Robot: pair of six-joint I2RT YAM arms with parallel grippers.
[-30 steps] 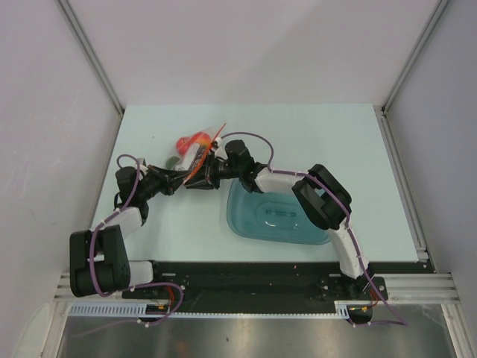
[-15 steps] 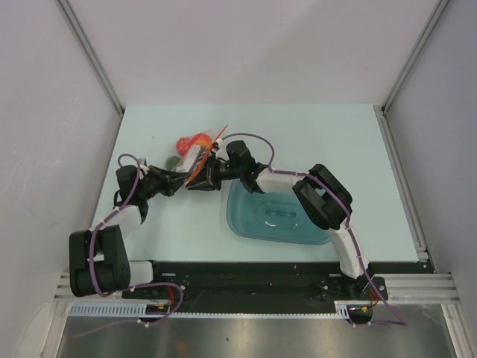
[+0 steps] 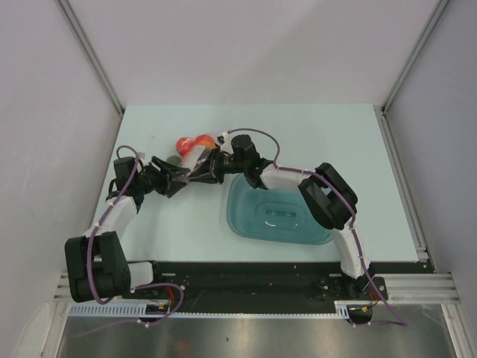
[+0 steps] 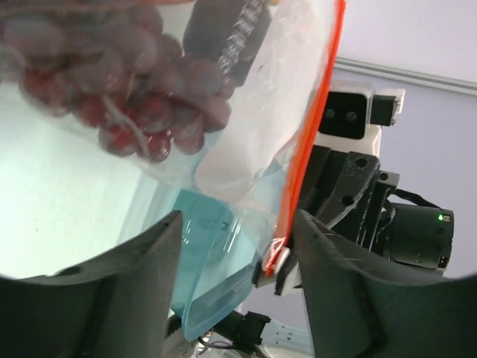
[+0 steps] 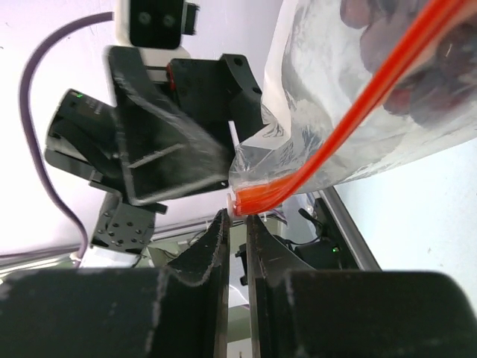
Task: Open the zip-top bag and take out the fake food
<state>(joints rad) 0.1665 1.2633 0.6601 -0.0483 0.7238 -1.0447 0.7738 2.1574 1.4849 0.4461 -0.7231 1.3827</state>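
Observation:
The fake food is still inside the bag (image 3: 195, 151), so my right gripper will next pull the slider outward along the bag's orange-red zip and then let it go.
The zip-top bag (image 3: 195, 151) rests on the table with its top held up by my right gripper only, its orange-red zip strip (image 4: 307, 142) running down to a white slider. The fake food is inside: red round fruits (image 3: 184, 143) and dark-red grapes (image 4: 127, 97). My right gripper (image 5: 237, 215) is shut on the slider end of the zip strip (image 5: 257, 195). My left gripper (image 4: 237, 220) is open, its fingers (image 4: 134, 291) spread wide on either side of the bag's lower corner without pinching it. From above, the left gripper (image 3: 177, 174) sits just left of the right gripper (image 3: 209, 167).
A teal translucent tub (image 3: 277, 214) lies on the table right of the bag, under the right forearm, and shows behind the bag in the left wrist view (image 4: 212, 257). The pale table (image 3: 335, 142) is walled on three sides.
My left gripper has opened and let go of the bag, drawing back a little to the left. The right gripper keeps its pinch on the zip end, and the bag has shifted slightly away.

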